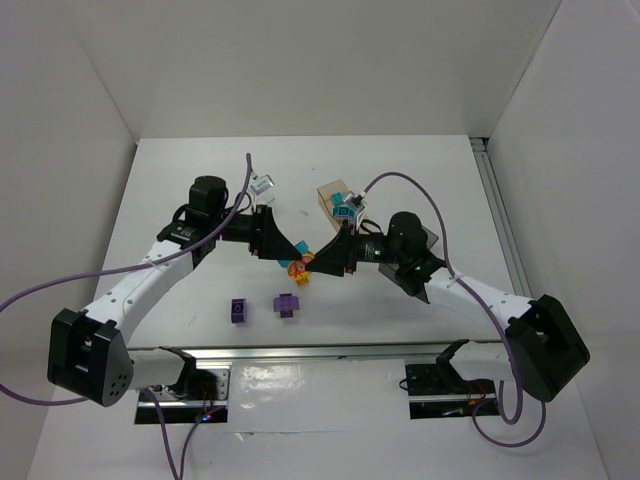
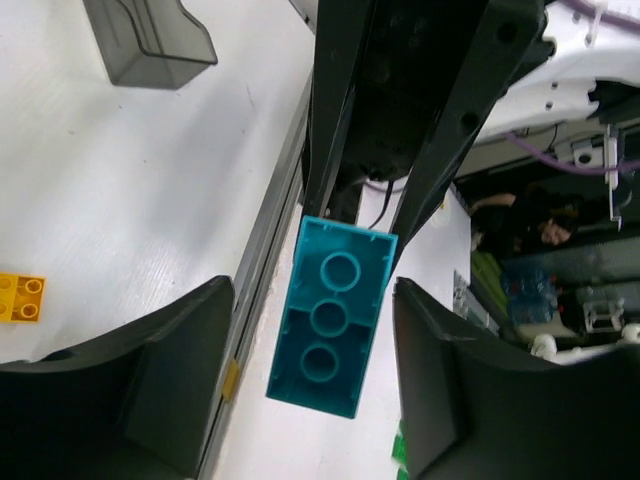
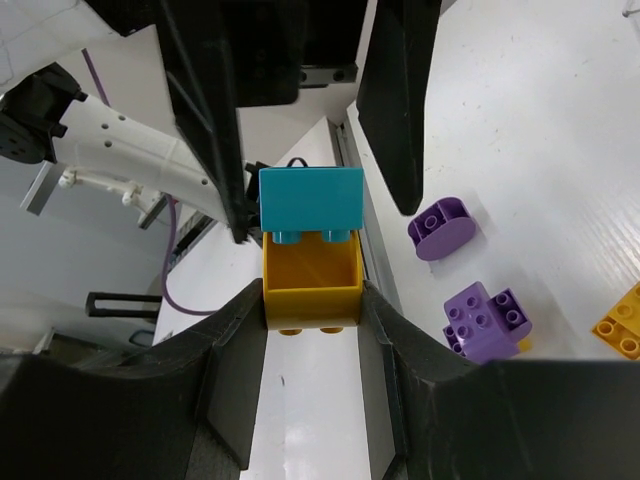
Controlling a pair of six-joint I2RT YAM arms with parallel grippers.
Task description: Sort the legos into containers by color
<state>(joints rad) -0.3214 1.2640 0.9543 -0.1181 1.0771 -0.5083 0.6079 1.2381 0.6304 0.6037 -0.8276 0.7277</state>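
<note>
The smoky grey container (image 2: 150,40) is below my right gripper, to its right in the top view, so the gripper will next turn downward over it and release the orange-yellow lego.
My right gripper (image 3: 312,305) is shut on an orange-yellow lego (image 3: 312,288), and a teal lego (image 3: 311,204) is stuck to its far side. The left gripper (image 2: 312,335) stands open around that teal lego (image 2: 333,318), with a gap on both sides. Both grippers meet above the middle of the table (image 1: 302,262). Two purple legos (image 1: 239,311) (image 1: 288,304) lie near the front. Another yellow lego (image 2: 20,297) lies flat on the table. The dark smoky grey container (image 2: 150,40) shows in the left wrist view. The translucent tan-orange container (image 1: 328,192) stands behind the arms.
A metal rail (image 1: 330,352) runs along the table's front edge. White walls close in the left, back and right sides. Purple cables (image 1: 400,182) loop above both arms.
</note>
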